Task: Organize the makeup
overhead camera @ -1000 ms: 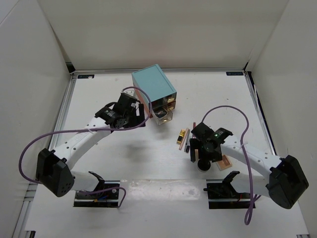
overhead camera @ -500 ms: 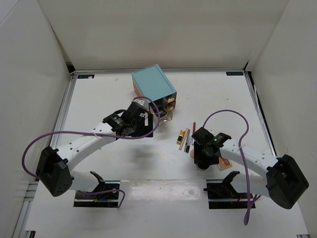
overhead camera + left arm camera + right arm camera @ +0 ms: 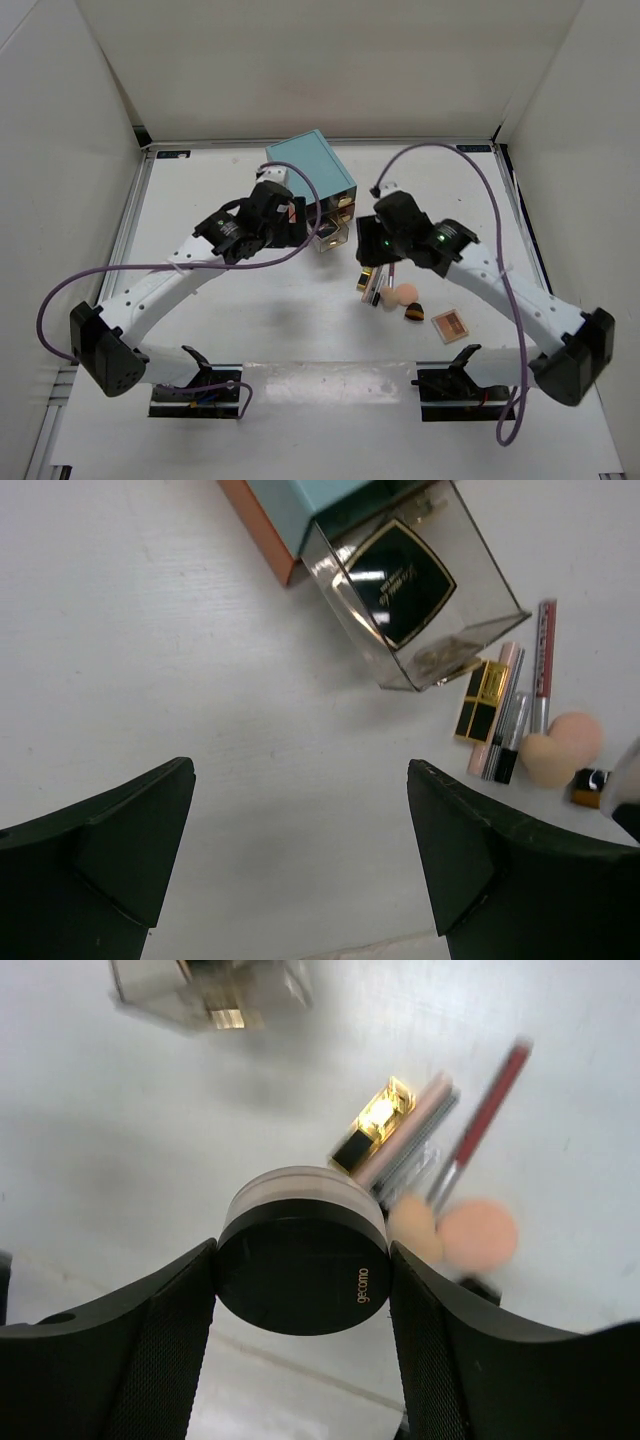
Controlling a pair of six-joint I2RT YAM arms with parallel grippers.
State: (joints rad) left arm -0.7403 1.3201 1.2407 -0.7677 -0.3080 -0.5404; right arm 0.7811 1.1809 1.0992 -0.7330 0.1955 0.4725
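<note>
My right gripper holds the black compact (image 3: 300,1270) and will first carry it away from my base, turning it in line with the drawer's sides, to get over the open clear drawer (image 3: 331,236).
My right gripper (image 3: 374,250) (image 3: 302,1260) is shut on the round black compact (image 3: 300,1270) and holds it above the table, just right of the open clear drawer (image 3: 331,236). Below it lie the gold lipstick tube (image 3: 378,1125) (image 3: 368,273), slim sticks (image 3: 508,735), a red stick (image 3: 485,1120) and two peach sponges (image 3: 400,296) (image 3: 475,1232). The square tan-pink palette (image 3: 450,323) lies to the front right. My left gripper (image 3: 288,222) (image 3: 300,770) is open and empty, left of the drawer, over bare table.
The teal drawer box (image 3: 310,168) stands at the back centre. Its clear drawer (image 3: 410,590) is pulled out with a black square item inside. A small black and gold piece (image 3: 412,312) lies by the sponges. White walls close in the table.
My right gripper has lifted the compact from near the front of the table and carried it back and left towards the drawer, uncovering the sponges. My left gripper has shifted slightly.
</note>
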